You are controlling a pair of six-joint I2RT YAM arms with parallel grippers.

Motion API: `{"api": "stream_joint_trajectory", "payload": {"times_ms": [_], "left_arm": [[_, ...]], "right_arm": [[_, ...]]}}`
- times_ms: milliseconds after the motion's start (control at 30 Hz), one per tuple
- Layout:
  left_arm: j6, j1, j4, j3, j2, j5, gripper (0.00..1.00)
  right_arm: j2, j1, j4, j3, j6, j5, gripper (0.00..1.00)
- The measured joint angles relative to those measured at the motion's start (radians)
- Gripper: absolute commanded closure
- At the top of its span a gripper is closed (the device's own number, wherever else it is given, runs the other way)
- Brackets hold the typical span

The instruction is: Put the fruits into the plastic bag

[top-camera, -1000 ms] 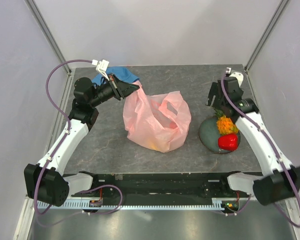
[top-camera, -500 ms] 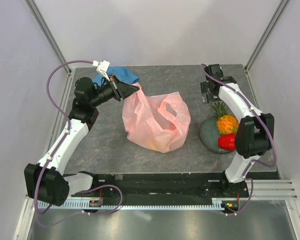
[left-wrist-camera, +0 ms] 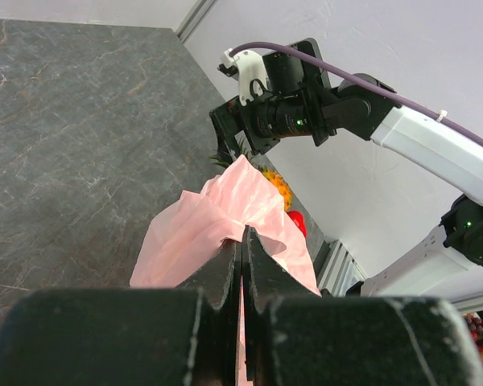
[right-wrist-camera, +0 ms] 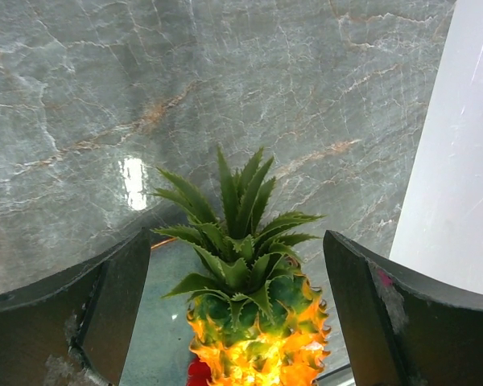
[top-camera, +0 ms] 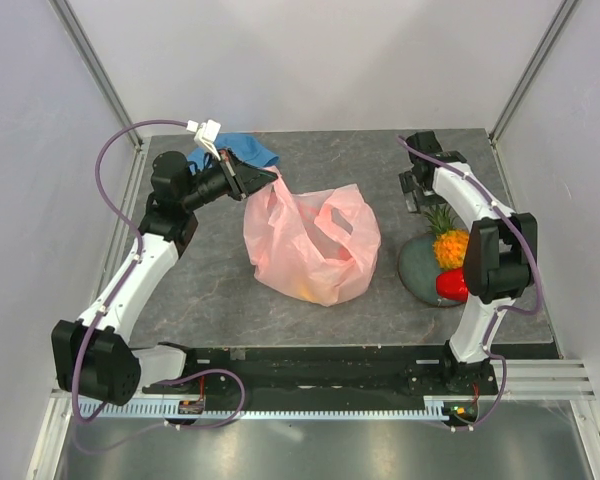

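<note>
I should lower my right gripper a little next and close it on the green top. The pineapple's green top (top-camera: 441, 217) (right-wrist-camera: 238, 249) is just below my right gripper, between its open fingers.
The pink plastic bag (top-camera: 310, 240) lies mid-table with something yellowish showing inside near its front. My left gripper (top-camera: 270, 178) is shut on one handle loop and holds it up; in the left wrist view the fingers (left-wrist-camera: 243, 235) pinch the pink film (left-wrist-camera: 225, 213). The orange pineapple (top-camera: 450, 245) and the shiny red fruit (top-camera: 452, 285) rest on the dark plate (top-camera: 417, 268). My right gripper (top-camera: 418, 192) is open, just behind the pineapple. In the right wrist view the gripper (right-wrist-camera: 237, 241) straddles the pineapple's (right-wrist-camera: 253, 322) green crown without touching it.
A blue cloth hat (top-camera: 245, 150) lies at the back left behind my left gripper. The plate (right-wrist-camera: 157, 322) sits near the table's right edge and the white wall (right-wrist-camera: 459, 145). Grey tabletop (top-camera: 210, 290) surrounds the bag.
My right arm has come down and its gripper has shifted sideways, staying open over the pineapple. My left gripper still holds the bag handle, almost unmoved.
</note>
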Motion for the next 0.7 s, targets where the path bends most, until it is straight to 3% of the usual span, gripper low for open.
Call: {"api": "stream_joint_trajectory", "payload": {"times_ms": [467, 567, 700], "left_arm": [[0.0, 0.002, 0.0, 0.008, 0.015, 0.0, 0.98], [0.0, 0.002, 0.0, 0.008, 0.015, 0.0, 0.98], [0.0, 0.002, 0.0, 0.008, 0.015, 0.0, 0.98]], "right_arm": [[0.008, -0.008, 0.005, -0.078, -0.006, -0.002, 0.09], [0.019, -0.009, 0.02, -0.08, -0.011, -0.002, 0.17], [0.026, -0.009, 0.045, -0.085, -0.017, -0.003, 0.35]]}}
